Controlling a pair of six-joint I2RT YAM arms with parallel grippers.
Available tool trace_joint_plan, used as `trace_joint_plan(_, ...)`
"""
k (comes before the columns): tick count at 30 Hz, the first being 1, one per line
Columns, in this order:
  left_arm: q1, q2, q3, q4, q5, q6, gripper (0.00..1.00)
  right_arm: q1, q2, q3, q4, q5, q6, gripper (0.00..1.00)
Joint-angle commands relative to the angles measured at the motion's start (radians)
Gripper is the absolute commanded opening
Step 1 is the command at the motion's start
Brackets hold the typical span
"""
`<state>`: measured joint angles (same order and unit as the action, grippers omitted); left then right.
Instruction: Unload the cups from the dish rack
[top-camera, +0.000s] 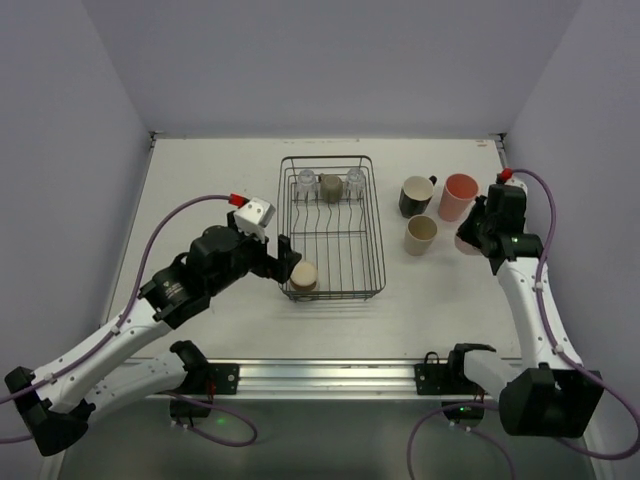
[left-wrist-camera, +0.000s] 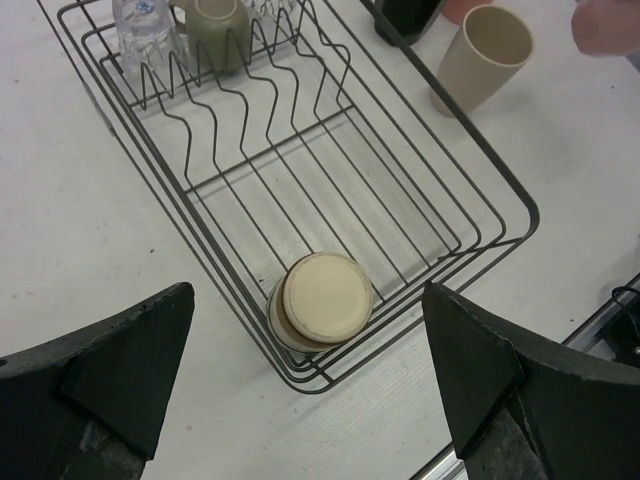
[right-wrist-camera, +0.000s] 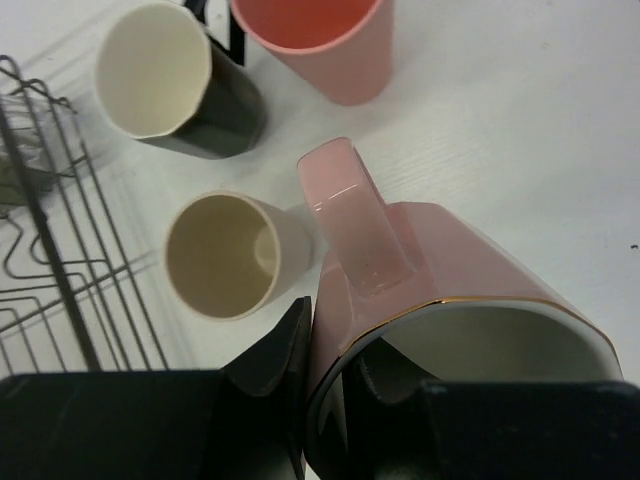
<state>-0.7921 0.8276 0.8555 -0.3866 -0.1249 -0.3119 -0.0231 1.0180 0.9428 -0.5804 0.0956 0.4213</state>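
Observation:
The pink handled mug still hangs tilted above bare table, so its base comes down beside the upright beige cup next and my right gripper opens.
The black wire dish rack (top-camera: 380, 250) holds an upside-down beige cup (top-camera: 303, 275) in its near-left corner. At its far end stand two clear glasses (top-camera: 305, 184) (top-camera: 354, 182) and a grey-brown cup (top-camera: 330, 186). My left gripper (top-camera: 285, 262) hangs open just above and left of the beige cup (left-wrist-camera: 322, 300), fingers (left-wrist-camera: 120, 360) wide on either side. To the right of the rack, my right gripper (right-wrist-camera: 335, 345) is shut on the rim of a pink handled mug (right-wrist-camera: 450, 280), one finger inside and one outside. The mug is tilted low over the table.
A black mug (top-camera: 415, 196), a pink tumbler (top-camera: 458, 196) and a beige cup (top-camera: 421, 234) stand upright on the table right of the rack. The held pink mug (top-camera: 466, 243) is close beside the beige cup (right-wrist-camera: 225, 255). White walls border the table.

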Motion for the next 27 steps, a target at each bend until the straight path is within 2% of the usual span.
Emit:
trace_joint_plan(1,0.005,0.002,-0.021,-0.017,-0.002,0.065,1.0,-0.046,0.062,0.06,0.059,-0.005,-0.044,0.0)
trace_joint_plan(12,0.005,0.048,-0.03,-0.021,0.062,0.077,1.0,-0.055,0.349,0.1,0.105,-0.039,-0.052,0.0)
trace_joint_plan(16,0.005,0.096,-0.02,-0.026,0.12,0.083,1.0,-0.055,0.402,0.094,0.106,-0.034,-0.059,0.05)
trace_joint_plan(19,0.004,0.136,-0.007,-0.031,0.185,0.086,1.0,-0.054,0.418,0.09,0.105,-0.017,-0.062,0.13)
trace_joint_plan(23,-0.007,0.165,0.017,-0.049,0.154,0.079,1.0,-0.055,0.428,0.096,0.106,-0.007,-0.065,0.26)
trace_joint_plan(27,-0.041,0.205,0.053,-0.08,0.099,0.066,1.0,-0.055,0.447,0.103,0.111,-0.019,-0.061,0.31)
